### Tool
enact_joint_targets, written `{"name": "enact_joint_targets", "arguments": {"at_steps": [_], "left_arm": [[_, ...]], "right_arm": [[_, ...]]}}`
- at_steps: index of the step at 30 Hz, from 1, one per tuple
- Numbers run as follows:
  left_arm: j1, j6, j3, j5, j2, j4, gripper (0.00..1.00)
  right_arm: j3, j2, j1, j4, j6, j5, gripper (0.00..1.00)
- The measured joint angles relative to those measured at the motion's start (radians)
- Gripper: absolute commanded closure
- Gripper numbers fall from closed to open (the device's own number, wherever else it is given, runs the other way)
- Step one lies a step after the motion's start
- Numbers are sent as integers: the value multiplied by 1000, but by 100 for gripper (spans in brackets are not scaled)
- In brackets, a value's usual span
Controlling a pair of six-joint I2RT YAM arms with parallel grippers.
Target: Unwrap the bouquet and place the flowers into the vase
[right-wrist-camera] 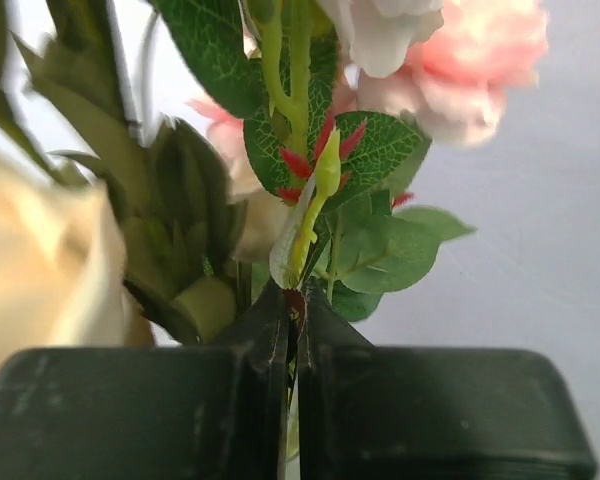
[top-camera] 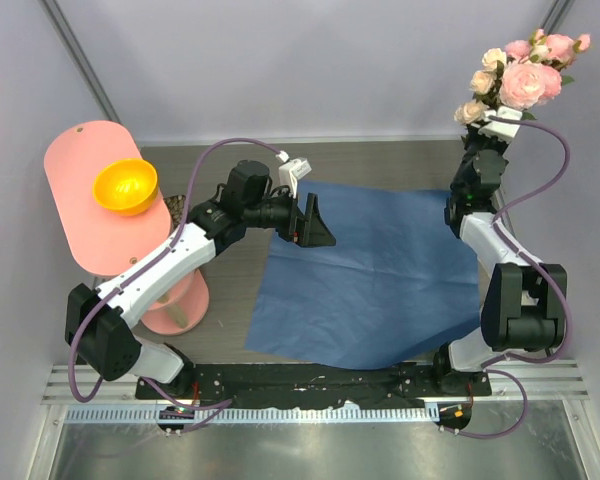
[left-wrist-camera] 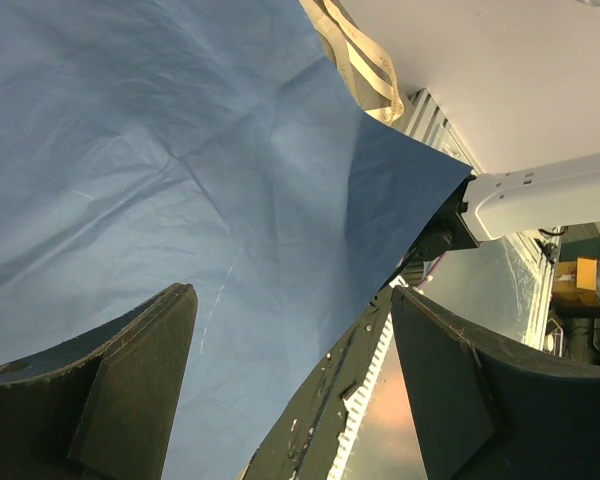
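Observation:
The flowers are already unwrapped, so I should next lower my right gripper to a little beyond the blue paper's far edge and then let go of the green stems.
A blue paper (top-camera: 380, 270) lies unfolded and flat on the table. My left gripper (top-camera: 315, 225) hovers open over its left upper edge. In the left wrist view the paper (left-wrist-camera: 180, 150) fills the space beyond the gripper (left-wrist-camera: 292, 300), nothing sits between the fingers, and a cream ribbon (left-wrist-camera: 365, 60) lies past the paper's right edge. The flowers (top-camera: 525, 75), pink and cream roses, stand in a clear vase at the back right, at my right gripper (top-camera: 502, 118). In the right wrist view that gripper (right-wrist-camera: 292, 300) is shut on the thin green stems below the leaves (right-wrist-camera: 380, 250). The vase is out of view.
A pink oval stand (top-camera: 85, 215) at the left carries an orange bowl (top-camera: 125, 185); its round pink foot (top-camera: 175, 305) sits below my left arm. A dark patterned cup (top-camera: 175, 207) peeks out beside the bowl. A black rail (top-camera: 310, 385) runs along the near edge.

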Motion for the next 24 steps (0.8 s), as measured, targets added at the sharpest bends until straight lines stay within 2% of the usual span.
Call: {"name": "enact_joint_targets", "arguments": {"at_steps": [10, 13, 14, 24], "left_arm": [[0, -4, -7, 2, 0, 4, 17], [0, -5, -7, 4, 0, 8, 17], [0, -6, -7, 4, -1, 9, 17], [0, -27, -16, 20, -10, 31, 17]], "right_arm": [[-40, 32, -3, -9, 29, 3, 99], [-41, 35, -3, -10, 33, 4, 88], [-42, 34, -3, -9, 35, 4, 80], [-95, -22, 3, -117, 70, 31, 57]]}}
